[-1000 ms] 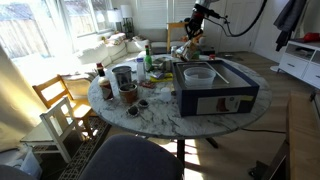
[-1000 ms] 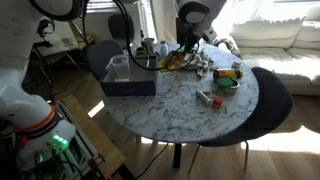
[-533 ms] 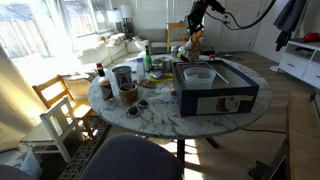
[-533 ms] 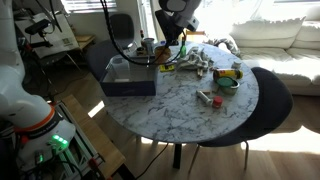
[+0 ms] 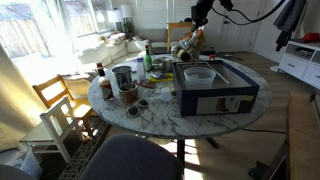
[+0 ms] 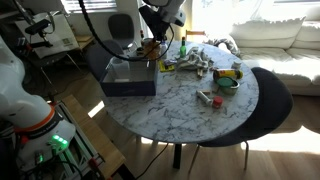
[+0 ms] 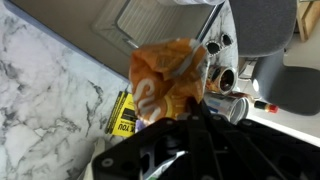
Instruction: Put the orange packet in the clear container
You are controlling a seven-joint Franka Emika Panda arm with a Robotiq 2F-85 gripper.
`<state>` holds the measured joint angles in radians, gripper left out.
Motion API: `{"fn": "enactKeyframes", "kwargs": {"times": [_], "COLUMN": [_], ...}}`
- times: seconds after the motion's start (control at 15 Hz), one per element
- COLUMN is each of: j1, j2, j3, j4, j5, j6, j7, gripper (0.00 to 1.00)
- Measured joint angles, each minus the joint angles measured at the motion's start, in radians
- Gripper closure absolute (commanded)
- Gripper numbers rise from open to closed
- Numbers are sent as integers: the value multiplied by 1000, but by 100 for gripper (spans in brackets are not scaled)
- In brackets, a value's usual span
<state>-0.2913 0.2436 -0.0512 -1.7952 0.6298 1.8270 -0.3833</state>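
Observation:
The gripper moves toward the clear container in the dark blue box (image 5: pixel 215 92) next until the packet hangs over it, then releases. The packet still hangs short of it.
My gripper (image 5: pixel 197 26) is shut on the orange packet (image 5: pixel 193 41), which hangs below it in the air above the far edge of the round marble table (image 5: pixel 150 112). In the wrist view the crumpled orange packet (image 7: pixel 168 78) fills the middle, pinched between my dark fingers (image 7: pixel 190 112). The clear container (image 5: pixel 197 74) sits inside the open dark blue box (image 5: pixel 215 92), just in front of the packet. In an exterior view the packet (image 6: pixel 151 46) hangs above the box (image 6: pixel 130 78). The clear container (image 7: pixel 150 18) shows at the top of the wrist view.
Bottles, a metal can (image 5: pixel 122 77), cups and bowls crowd the table's side away from the box. A yellow packet (image 7: pixel 124 114) and a metal can (image 7: pixel 233 108) lie below my wrist. Wooden chairs (image 5: pixel 58 108) stand beside the table. A sofa (image 6: pixel 270 45) is behind.
My gripper has lifted the orange packet up off the table and carried it toward the dark blue box and the clear container.

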Motion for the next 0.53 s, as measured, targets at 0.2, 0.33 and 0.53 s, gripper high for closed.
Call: {"fn": "enactKeyframes", "kwargs": {"times": [0.2,0.33,0.53], "j1": [0,2,15], "j2": [-71,-106,-125], "j3": [-10,-16,-25], "j4": [-59,-90,-117], "j5": [47,52,52], "j6": [3,-1,-1], "j7": [-47,-59,-59], "gripper": [100,100,100]}}
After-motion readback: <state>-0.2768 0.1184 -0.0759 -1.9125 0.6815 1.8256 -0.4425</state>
